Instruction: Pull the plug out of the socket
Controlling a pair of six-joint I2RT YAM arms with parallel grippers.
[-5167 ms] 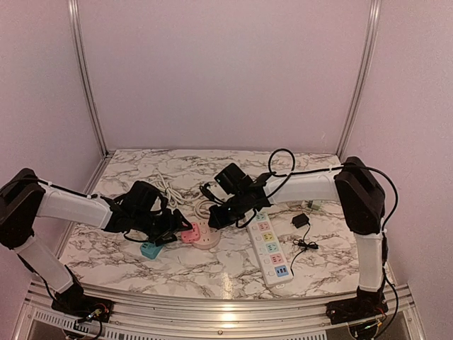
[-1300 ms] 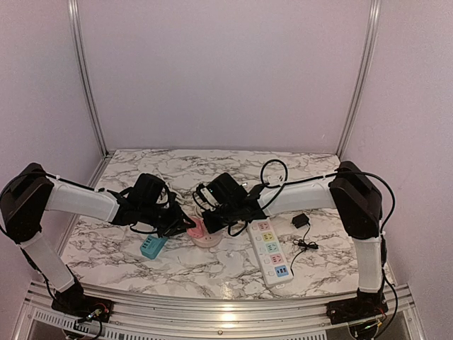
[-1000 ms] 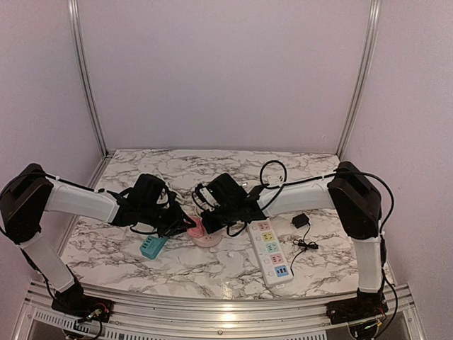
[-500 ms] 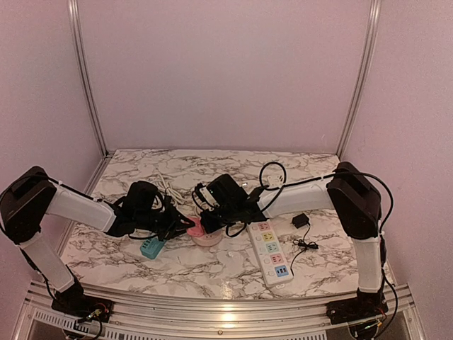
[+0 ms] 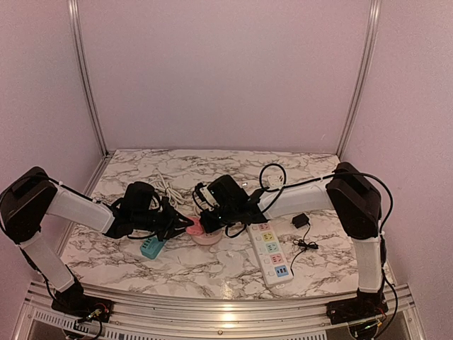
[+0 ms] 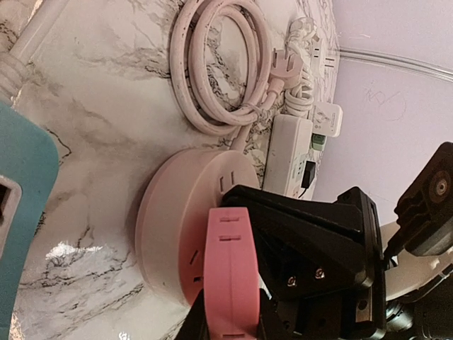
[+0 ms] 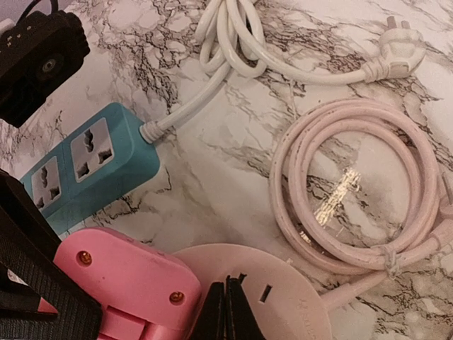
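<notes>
Next, the left gripper lifts the plug past the teal strip, then lowers and releases it. Bare marble lies left of the left gripper in the top view.
A pink plug (image 5: 192, 227) stands against the top of a round pale-pink socket (image 5: 208, 239) in the middle of the marble table. My left gripper (image 5: 182, 225) comes in from the left and is shut on the pink plug (image 6: 230, 276), one finger on each side. My right gripper (image 5: 213, 224) reaches in from the right, its shut fingertips (image 7: 226, 285) pressing on the socket (image 7: 283, 301) beside its slots. In the right wrist view the plug (image 7: 120, 283) overlaps the socket's left edge. The plug's prongs are hidden.
A teal power strip (image 5: 151, 246) lies just left of the socket, its white cable (image 7: 226, 42) looped behind. The socket's pink cord (image 7: 361, 184) is coiled behind it. A white power strip (image 5: 270, 252) and a small black adapter (image 5: 300, 221) lie to the right.
My left wrist has sunk lower and shifted a little left and its gripper has closed on the plug. The right gripper has stayed pressed on the socket.
</notes>
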